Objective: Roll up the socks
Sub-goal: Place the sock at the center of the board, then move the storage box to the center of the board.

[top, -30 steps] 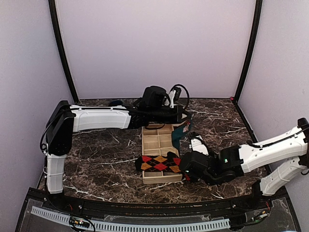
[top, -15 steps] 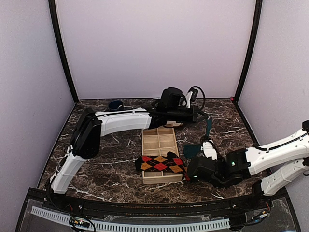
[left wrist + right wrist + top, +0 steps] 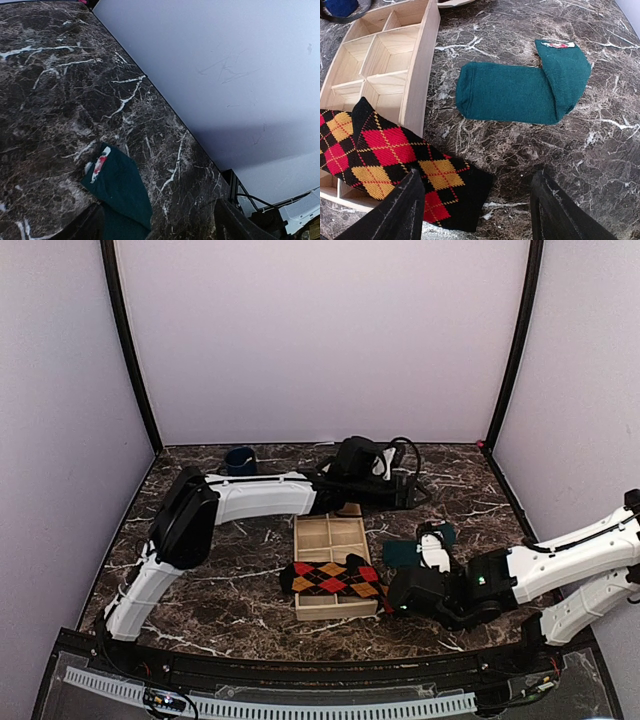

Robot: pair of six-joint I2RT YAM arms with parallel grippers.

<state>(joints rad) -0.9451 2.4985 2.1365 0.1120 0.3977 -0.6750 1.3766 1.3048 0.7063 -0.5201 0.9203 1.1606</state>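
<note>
I will swing my left gripper to the left in the top view next, to the tray's mug-side [image 3: 297,535], and down over the tray's rim, clear of the argyle sock [image 3: 330,578].
The dark teal sock [image 3: 414,546] lies flat on the marble to the right of the wooden tray, folded over at one end [image 3: 520,92]. In the left wrist view it lies below my left gripper [image 3: 120,192]. The black argyle sock [image 3: 330,578] is draped across the tray's front compartments, its end hanging onto the table [image 3: 395,155]. My left gripper [image 3: 412,492] hovers behind the teal sock, open and empty [image 3: 157,227]. My right gripper [image 3: 392,598] sits low at the tray's front right corner, open, with the argyle sock's end by its left finger [image 3: 480,210].
The wooden tray [image 3: 302,540] with several compartments stands mid-table [image 3: 422,65]. A dark blue mug [image 3: 238,458] sits at the back left, near the rear wall. The side walls close in on the table left and right.
My left gripper swung right from above the tray with the teal sock, then opened and let it go. The sock now lies on the table. The right arm barely moved.
</note>
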